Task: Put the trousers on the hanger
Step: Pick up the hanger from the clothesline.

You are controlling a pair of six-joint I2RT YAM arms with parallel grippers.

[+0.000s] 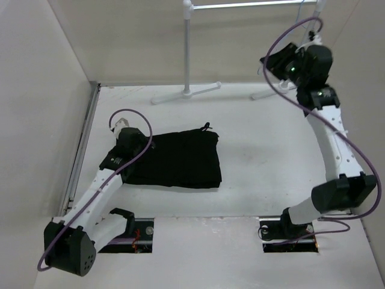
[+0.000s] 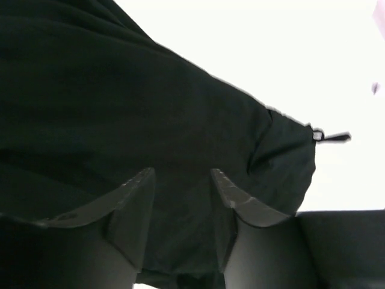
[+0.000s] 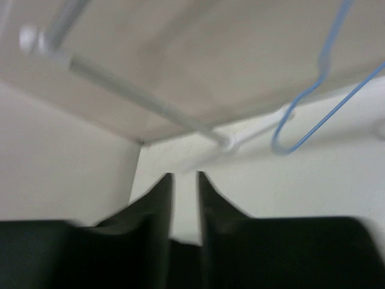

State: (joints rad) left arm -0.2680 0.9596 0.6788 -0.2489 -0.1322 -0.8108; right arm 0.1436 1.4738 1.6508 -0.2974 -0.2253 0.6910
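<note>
The right gripper opens and moves outward next, to the right in its wrist view, onto the hanger's bent end (image 1: 260,70) (image 3: 281,146), which hangs outside the gripper's narrow gap.
The black trousers (image 1: 180,159) lie folded flat on the table, left of centre. My left gripper (image 1: 137,147) is down at their left edge. In the left wrist view its jaws (image 2: 182,174) stand apart, with dark trouser fabric (image 2: 132,102) filling the gap and the space beyond. The hanger (image 3: 313,90) is a thin pale blue wire one that hangs from the rack's rod, up and to the right of my right gripper (image 3: 185,176). That gripper (image 1: 274,63) is raised high at the back right. A narrow gap shows between its jaws, with nothing in it.
The white clothes rack (image 1: 187,48) stands at the back, its feet (image 1: 183,93) spread on the table and its left upright post (image 3: 138,93) crossing the right wrist view. Pale walls close in the left, back and right sides.
</note>
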